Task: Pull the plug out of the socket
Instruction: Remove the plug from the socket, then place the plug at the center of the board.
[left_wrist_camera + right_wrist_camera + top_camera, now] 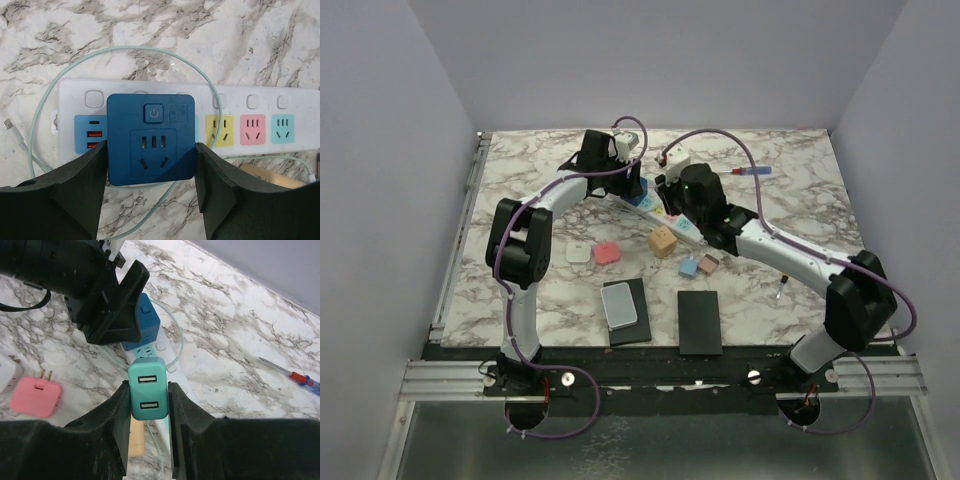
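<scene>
I should move my right gripper back and down next, to the bare marble between the tan block and the pads, because the charger plug [147,374] hangs clear of the power strip.
The socket [260,97] is a long white power strip with pastel outlets, lying on the marble table [790,215]. A dark blue square adapter plug [150,112] sits on it near the USB end. My left gripper [151,157] is shut on this plug, one pad on each side. My right gripper [148,396] is shut on a teal two-port USB charger plug [147,374], held over the strip [176,374]. Its prongs are not in an outlet. In the top view both grippers meet over the strip [688,230].
A mint cable [45,100] loops round the strip. A pink plug [607,252], white plug [578,253], tan block [663,241] and small cubes [689,267] lie nearby. A grey device on a black pad [620,305], another pad [699,322] and a red-blue screwdriver [295,376] are also here.
</scene>
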`<state>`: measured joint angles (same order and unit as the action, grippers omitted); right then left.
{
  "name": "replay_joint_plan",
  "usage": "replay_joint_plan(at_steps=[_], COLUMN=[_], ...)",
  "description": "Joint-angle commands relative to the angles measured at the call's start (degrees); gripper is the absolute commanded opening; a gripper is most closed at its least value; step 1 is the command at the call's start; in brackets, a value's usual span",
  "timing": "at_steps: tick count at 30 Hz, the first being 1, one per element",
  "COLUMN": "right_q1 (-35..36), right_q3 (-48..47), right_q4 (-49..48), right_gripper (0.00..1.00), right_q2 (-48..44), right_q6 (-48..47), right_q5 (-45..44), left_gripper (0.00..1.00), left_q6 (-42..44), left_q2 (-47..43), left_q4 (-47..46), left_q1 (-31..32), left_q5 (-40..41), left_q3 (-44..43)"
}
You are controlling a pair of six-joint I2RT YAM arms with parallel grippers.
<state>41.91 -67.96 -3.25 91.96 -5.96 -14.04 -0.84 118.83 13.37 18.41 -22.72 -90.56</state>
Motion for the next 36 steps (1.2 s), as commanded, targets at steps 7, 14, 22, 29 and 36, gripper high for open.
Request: replay_joint_plan(at_steps=[7, 14, 22, 29, 36], right_q1=[-6.16, -7.02, -6.88, -4.84, -1.01], right_q3=[6.73, 13.36, 21.32, 25.04, 25.16], right_q4=[15.55, 20.64, 11.76, 4.44, -2.33], right_gripper=[0.01, 0.01, 0.01, 0.04, 0.11], right_q2=[-19.07, -22.43, -18.31, -12.36, -7.16], right_q6=[19.65, 21.61, 26.19, 28.67, 30.78], right_q5=[9.22, 20.65, 29.67, 28.57, 24.59], left_gripper=[0.7, 0.81, 0.82, 0.83, 0.83], left_q6=[-3.0, -3.15, -4.46, -5.45, -5.71], left_q2=[-4.19, -7.65, -10.07, -12.17, -12.52], left_q4=[6.82, 6.3, 4.43, 2.59, 2.2], left_q1=[-0.75, -0.79, -0.8, -0.79, -0.82], left_q5=[1.64, 3.05, 4.07, 3.67, 3.48], left_q3=[4.28, 6.18, 8.46, 9.97, 10.22])
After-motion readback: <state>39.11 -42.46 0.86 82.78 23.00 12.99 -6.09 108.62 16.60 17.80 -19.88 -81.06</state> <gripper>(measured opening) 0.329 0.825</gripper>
